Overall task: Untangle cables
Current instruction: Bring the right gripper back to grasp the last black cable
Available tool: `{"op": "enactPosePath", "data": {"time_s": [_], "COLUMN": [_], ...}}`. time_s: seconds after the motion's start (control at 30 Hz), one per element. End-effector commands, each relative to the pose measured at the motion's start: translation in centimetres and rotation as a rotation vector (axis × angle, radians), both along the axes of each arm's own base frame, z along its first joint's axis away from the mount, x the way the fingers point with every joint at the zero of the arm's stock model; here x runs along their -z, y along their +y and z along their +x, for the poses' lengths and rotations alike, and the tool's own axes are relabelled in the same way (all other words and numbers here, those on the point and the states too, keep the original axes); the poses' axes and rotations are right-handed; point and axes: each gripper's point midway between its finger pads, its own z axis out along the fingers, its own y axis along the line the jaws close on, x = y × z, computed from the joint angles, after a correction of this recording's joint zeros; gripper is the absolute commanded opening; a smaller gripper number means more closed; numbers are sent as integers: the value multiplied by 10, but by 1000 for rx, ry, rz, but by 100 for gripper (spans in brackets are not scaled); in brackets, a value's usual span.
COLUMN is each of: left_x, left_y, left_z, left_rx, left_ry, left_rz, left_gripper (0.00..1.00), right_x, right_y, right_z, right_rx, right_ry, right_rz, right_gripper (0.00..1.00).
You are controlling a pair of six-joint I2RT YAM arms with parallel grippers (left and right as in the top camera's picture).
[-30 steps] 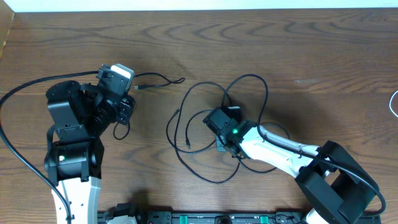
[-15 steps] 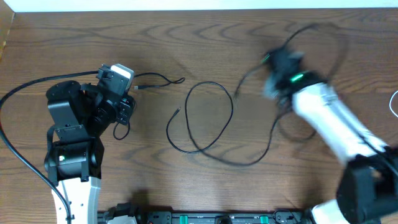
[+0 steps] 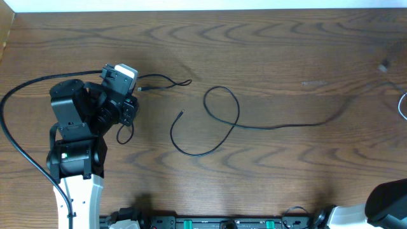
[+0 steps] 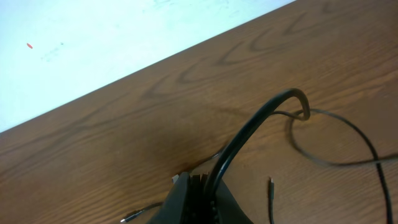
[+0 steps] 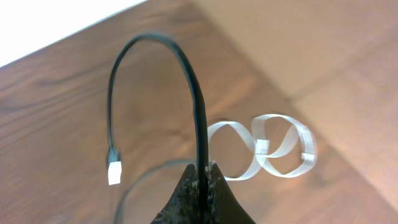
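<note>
Next, my right gripper moves to the right in the overhead view and down toward the white zip ties [image 3: 402, 105] [image 5: 273, 146]. It then releases the black cable far from the other one.
A long thin black cable [image 3: 280, 126] lies across the table's middle with one loop [image 3: 222, 105] and a free plug end [image 3: 182, 113]. Its right part rises, blurred, toward the far right edge. In the right wrist view my right gripper [image 5: 203, 167] is shut on this black cable [image 5: 186, 74], which arches up and ends in a white-tipped plug [image 5: 114, 171]. My left gripper [image 3: 129, 107] is shut on another thin black cable [image 3: 165, 79] at the left. That cable [image 4: 249, 134] arches out of the closed left gripper [image 4: 198, 180]. White zip ties lie curled beyond the right gripper.
The left arm [image 3: 73, 140] stands at the table's left with its thick black lead [image 3: 19, 95] looping outward. The right arm's base [image 3: 388, 203] shows at the bottom right corner. The white zip ties lie at the table's right edge; the floor [image 5: 348, 56] starts beyond them.
The right arm swept from the table's middle to the far right and out of the overhead view, pulling the long black cable out straight. The tangle opened into one loop. The left arm barely moved.
</note>
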Motion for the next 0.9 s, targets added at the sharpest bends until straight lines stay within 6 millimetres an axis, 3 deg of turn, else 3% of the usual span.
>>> {"op": "enactPosePath", "data": {"time_s": [0.0,0.17,0.33,0.5,0.53,0.57,0.63,0.67,0.77,0.87], "left_x": [0,0,0,0,0,0,0,0,0,0], "left_y": [-2,-2,-2,-2,-2,-2,-2,-2,-2,-2], "left_z": [-1,-1,-1,-1,-1,-1,-1,-1,-1,-1], "left_rx": [9,6,1,-2,-2,-2,-2,-2,-2,-2], "left_ry": [3,6,8,10,10,10,10,10,10,10], "left_rz": [-15,-21,-28,-33,-33,-33,-33,-33,-33,-34], "left_gripper": [7,7,7,8,8,7,7,8,7,7], "right_x": [-14,6,32,51,54,58,61,62,61,59], "right_y": [-47,-98,-118,-124,-125,-124,-120,-116,-97,-60], "right_z": [-31,-70,-83,-80,-79,-77,-69,-64,-44,-20], "right_rx": [82,232,265,273,282,291,278,256,169,25], "right_ry": [-31,-69,-57,-33,-41,-53,-87,-107,-180,-242], "right_rz": [-17,72,145,173,184,206,251,278,379,536], "right_gripper": [1,1,1,1,8,27,95,99,99,99]}}
